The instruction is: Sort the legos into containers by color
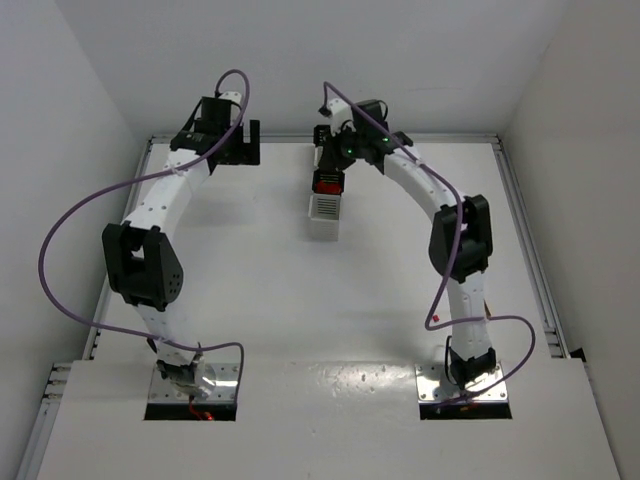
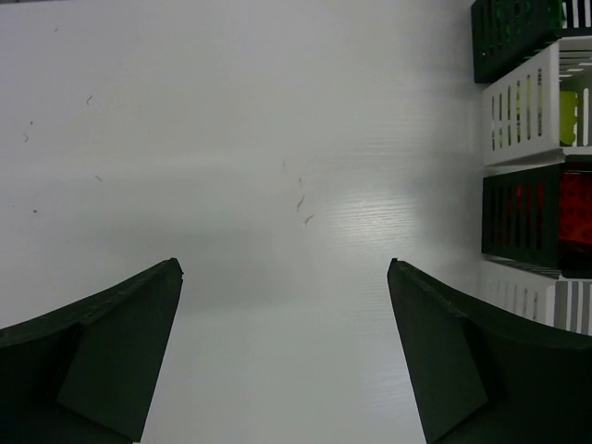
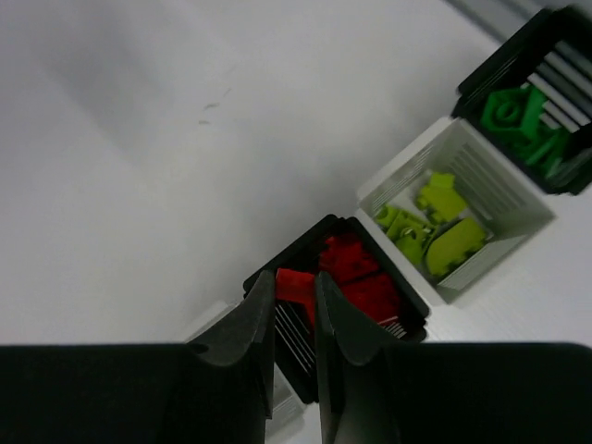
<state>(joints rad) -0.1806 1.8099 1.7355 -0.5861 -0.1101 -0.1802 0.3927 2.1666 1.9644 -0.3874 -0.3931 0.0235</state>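
The right gripper lowers closer over its opening (image 1: 328,183) (image 3: 339,294) next, as the black bin below already holds red legos. Then it releases the small red lego.
My right gripper (image 3: 293,276) is shut on a small red lego (image 3: 298,290) and holds it just above the near corner of a black bin (image 3: 291,242) with red legos (image 3: 365,277) in it. Beside that bin stand a white bin (image 3: 407,157) with yellow-green legos (image 3: 444,227) and a black bin (image 3: 499,60) with green legos (image 3: 518,116). A fourth, white bin (image 3: 215,324) is mostly hidden behind my fingers. My left gripper (image 2: 284,264) is open and empty over bare table, left of the bin row (image 2: 532,217).
In the top view the right gripper (image 1: 330,168) hovers over the bins (image 1: 326,208) at the back centre, and the left gripper (image 1: 240,140) is at the back left near the wall. White walls close the table on three sides.
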